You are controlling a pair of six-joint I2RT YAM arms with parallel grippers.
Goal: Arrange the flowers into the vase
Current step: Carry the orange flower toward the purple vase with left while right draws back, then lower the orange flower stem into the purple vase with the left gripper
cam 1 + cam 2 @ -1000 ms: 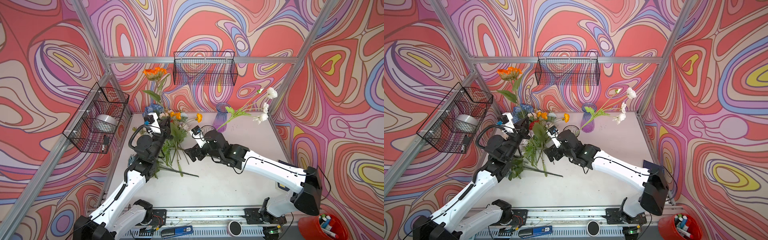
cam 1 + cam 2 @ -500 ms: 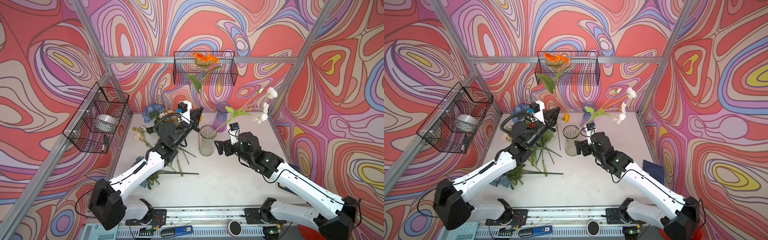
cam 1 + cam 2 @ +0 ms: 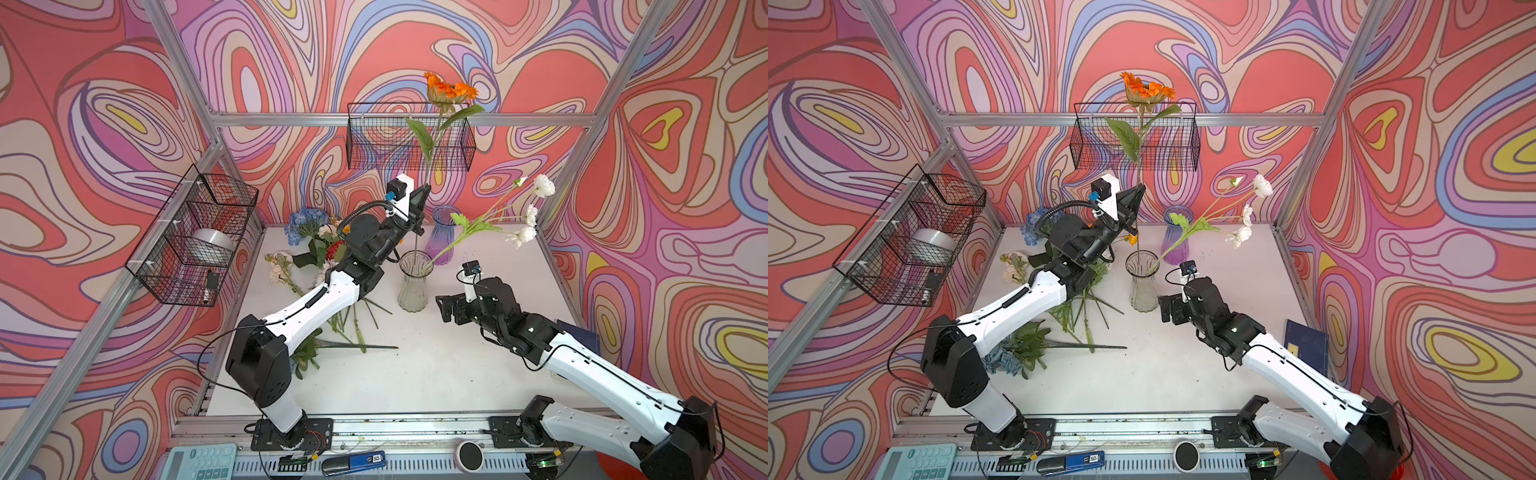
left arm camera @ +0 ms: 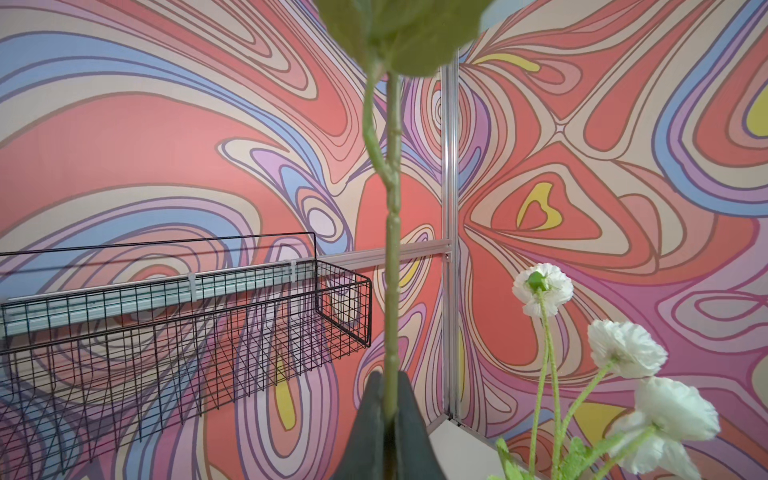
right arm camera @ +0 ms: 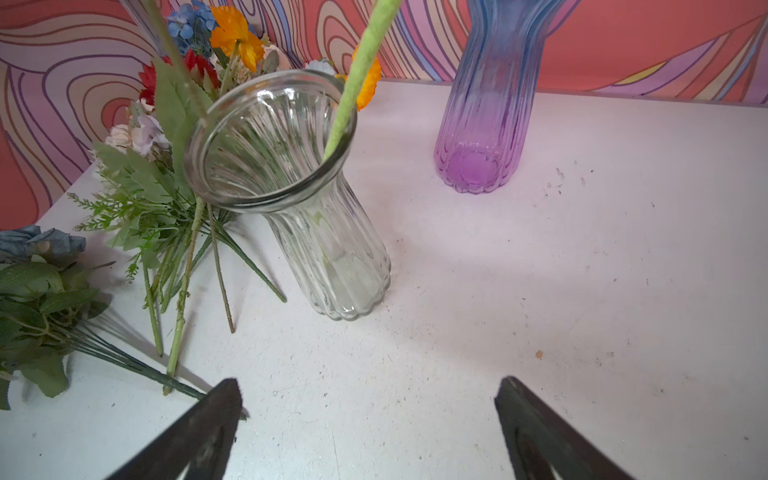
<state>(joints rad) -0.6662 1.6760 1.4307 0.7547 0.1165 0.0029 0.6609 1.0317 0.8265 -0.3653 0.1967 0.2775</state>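
The clear vase's opening (image 3: pixel 416 263) is below, so my left gripper should lower toward it next and release the orange flower's thin stem inside.
A clear ribbed glass vase (image 3: pixel 413 282) (image 3: pixel 1144 282) (image 5: pixel 286 187) stands mid-table with a white-headed flower (image 3: pixel 543 185) (image 3: pixel 1262 185) leaning out of it to the right. My left gripper (image 3: pixel 424 194) (image 3: pixel 1138 192) (image 4: pixel 388 399) is shut on the green stem (image 4: pixel 392 249) of an orange flower (image 3: pixel 451 89) (image 3: pixel 1146 87), held upright above the vase. Its thin lower end reaches the vase's rim. My right gripper (image 3: pixel 442 305) (image 3: pixel 1165 309) (image 5: pixel 370 399) is open and empty, well above the table beside the vase on the right. More flowers (image 3: pixel 328 257) (image 3: pixel 1059 324) (image 5: pixel 166 166) lie heaped left of the vase.
A purple-blue vase (image 3: pixel 442 237) (image 3: pixel 1177 237) (image 5: pixel 490 104) stands behind the clear one. Wire baskets hang on the back wall (image 3: pixel 411 137) and left wall (image 3: pixel 195 237). A dark blue book (image 3: pixel 1306 345) lies at the table's right edge.
My left arm has carried the orange flower from over the heap rightward to above the clear vase. My right gripper has pulled back from the heap to the vase's right side, still open.
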